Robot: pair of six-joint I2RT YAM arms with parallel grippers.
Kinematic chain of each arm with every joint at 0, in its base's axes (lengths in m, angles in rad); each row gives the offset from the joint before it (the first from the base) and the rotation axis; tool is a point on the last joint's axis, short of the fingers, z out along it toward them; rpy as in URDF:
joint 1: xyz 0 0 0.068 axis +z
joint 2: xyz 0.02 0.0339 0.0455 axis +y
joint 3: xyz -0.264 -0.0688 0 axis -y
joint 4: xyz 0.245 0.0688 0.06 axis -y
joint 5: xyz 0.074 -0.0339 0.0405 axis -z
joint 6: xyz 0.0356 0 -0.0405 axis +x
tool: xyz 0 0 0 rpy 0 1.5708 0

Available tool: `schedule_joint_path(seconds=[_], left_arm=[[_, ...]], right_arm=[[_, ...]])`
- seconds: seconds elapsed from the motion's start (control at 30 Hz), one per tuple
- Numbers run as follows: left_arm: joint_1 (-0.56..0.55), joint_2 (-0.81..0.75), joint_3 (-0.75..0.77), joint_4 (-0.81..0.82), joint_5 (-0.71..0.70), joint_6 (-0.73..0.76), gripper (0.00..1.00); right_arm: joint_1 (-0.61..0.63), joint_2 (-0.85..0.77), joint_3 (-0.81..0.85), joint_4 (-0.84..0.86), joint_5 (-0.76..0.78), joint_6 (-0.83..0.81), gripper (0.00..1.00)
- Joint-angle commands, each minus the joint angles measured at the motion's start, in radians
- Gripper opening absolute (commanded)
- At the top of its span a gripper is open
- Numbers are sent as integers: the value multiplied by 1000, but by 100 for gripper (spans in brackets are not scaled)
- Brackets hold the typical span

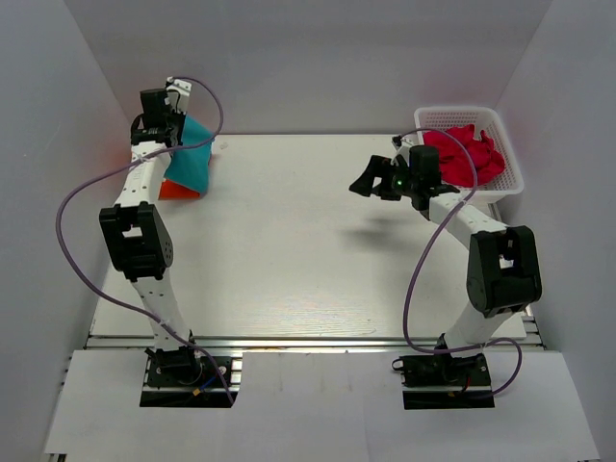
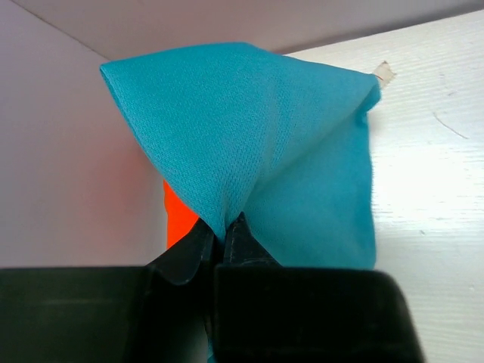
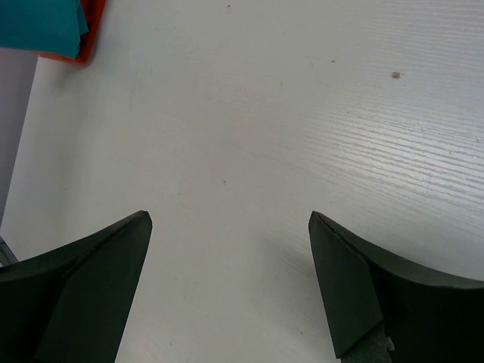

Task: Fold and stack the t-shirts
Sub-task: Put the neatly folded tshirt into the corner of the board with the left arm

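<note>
The left gripper should bring the teal t-shirt's fold down across the orange t-shirt's bare edge by the wall [image 2: 178, 216] and let it go, as that edge is below the gripper, to its left in the top view.
A teal t-shirt [image 1: 190, 159] is held by my left gripper at the table's far left corner over an orange t-shirt [image 1: 174, 190], whose edge shows beneath it. My left gripper [image 1: 168, 120] is shut on a pinched fold of the teal shirt [image 2: 257, 144] and lifts it into a peak; orange fabric [image 2: 178, 219] shows under it. My right gripper [image 1: 371, 180] is open and empty above bare table near the right side. In the right wrist view, the teal shirt [image 3: 41, 26] and the orange shirt [image 3: 91, 30] sit at the top left corner.
A white plastic basket [image 1: 504, 130] at the far right holds crumpled red t-shirts [image 1: 464, 154]. Grey walls enclose the table on the left, back and right. A purple cable loops beside each arm.
</note>
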Motion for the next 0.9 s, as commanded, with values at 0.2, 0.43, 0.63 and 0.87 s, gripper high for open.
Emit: schedule_joint_path(seconds=[0.2, 0.43, 0.63, 0.87], left_arm=[[102, 227, 260, -60, 51, 13, 0], [144, 295, 253, 6, 79, 40, 0], [153, 353, 293, -15, -39, 40, 17], [162, 362, 336, -15, -158, -20, 100]], right_arm=[[6, 28, 74, 2, -30, 13, 90], [7, 40, 94, -22, -25, 2, 90], [6, 62, 105, -44, -28, -1, 90], [9, 54, 106, -47, -34, 1, 90]])
